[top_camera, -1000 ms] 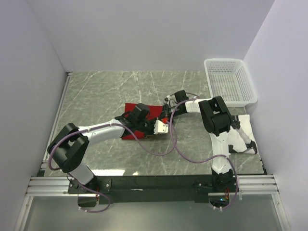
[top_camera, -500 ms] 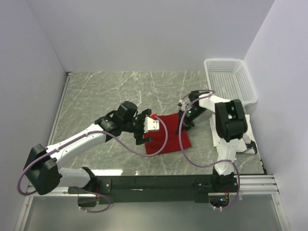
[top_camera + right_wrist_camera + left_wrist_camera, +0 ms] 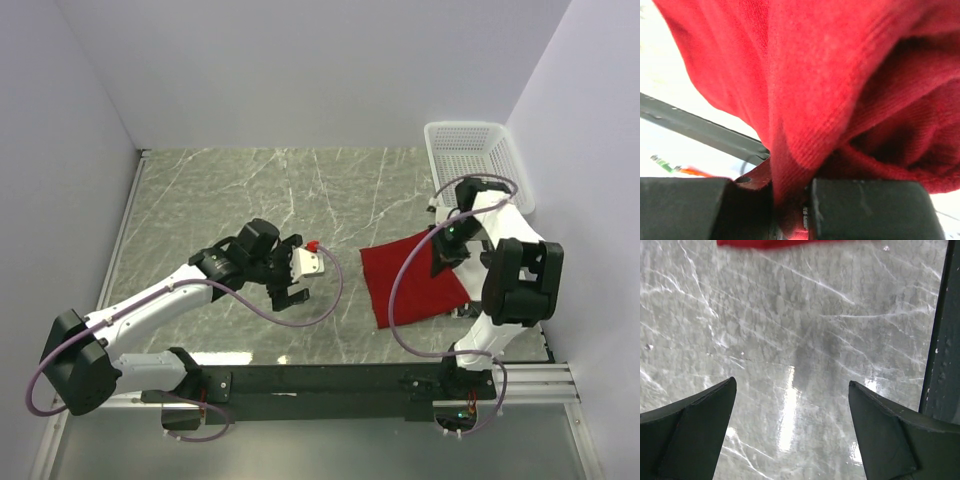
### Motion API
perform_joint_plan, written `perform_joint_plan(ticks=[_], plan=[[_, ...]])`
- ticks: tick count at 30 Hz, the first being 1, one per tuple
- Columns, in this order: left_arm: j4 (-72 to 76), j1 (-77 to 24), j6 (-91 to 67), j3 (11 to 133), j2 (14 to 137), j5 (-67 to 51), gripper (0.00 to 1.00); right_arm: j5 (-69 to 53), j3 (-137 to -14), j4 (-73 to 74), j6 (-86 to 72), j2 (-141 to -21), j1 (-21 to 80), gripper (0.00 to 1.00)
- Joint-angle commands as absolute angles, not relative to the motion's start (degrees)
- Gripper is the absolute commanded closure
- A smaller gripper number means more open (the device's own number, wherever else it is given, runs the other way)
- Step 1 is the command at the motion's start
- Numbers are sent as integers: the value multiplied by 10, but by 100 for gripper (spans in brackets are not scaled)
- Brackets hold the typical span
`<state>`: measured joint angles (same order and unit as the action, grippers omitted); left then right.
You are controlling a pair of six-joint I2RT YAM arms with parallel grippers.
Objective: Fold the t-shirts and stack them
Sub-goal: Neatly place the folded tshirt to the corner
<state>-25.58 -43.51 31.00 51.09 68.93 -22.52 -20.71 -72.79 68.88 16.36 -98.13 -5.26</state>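
Observation:
Next, my right gripper moves to the right in the top view toward the basket's near corner. It releases the red t-shirt atop the white t-shirt, since it's already folded.
The red t-shirt, folded into a rough square, lies at the right of the marble table, next to the right arm. My right gripper is shut on the shirt's far right edge. In the right wrist view a fold of red t-shirt is pinched between the right gripper's fingers. My left gripper stands open and holds nothing, left of the shirt and apart from it. The left wrist view has the left gripper over bare marble and the red t-shirt's edge at the top. I can pick out part of the white t-shirt under the right arm.
A white mesh basket sits at the back right corner, just behind the right gripper. Grey walls close the table at the back and on both sides. The black rail with the arm bases runs along the near edge.
The left gripper opened, let go of the red t-shirt and drew back to the left. The right gripper carried the folded shirt to the right side of the table.

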Motion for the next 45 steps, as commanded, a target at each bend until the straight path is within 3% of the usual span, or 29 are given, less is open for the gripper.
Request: perform_joint_plan(ticks=[1,20,36,45], plan=[[-260,-433,287,501,674,-213,0,-149,-767,749,208,-938,-81,100],[-249,-433,287,446,635,-197,1,-46,-847,828,216,-856,-134,100],[-235,-433,284,408,592,-198,1,25,-782,831,232,-759,-141,100],[-236,-433,287,417,604,-199,1,20,-810,826,278,-816,-196,100]])
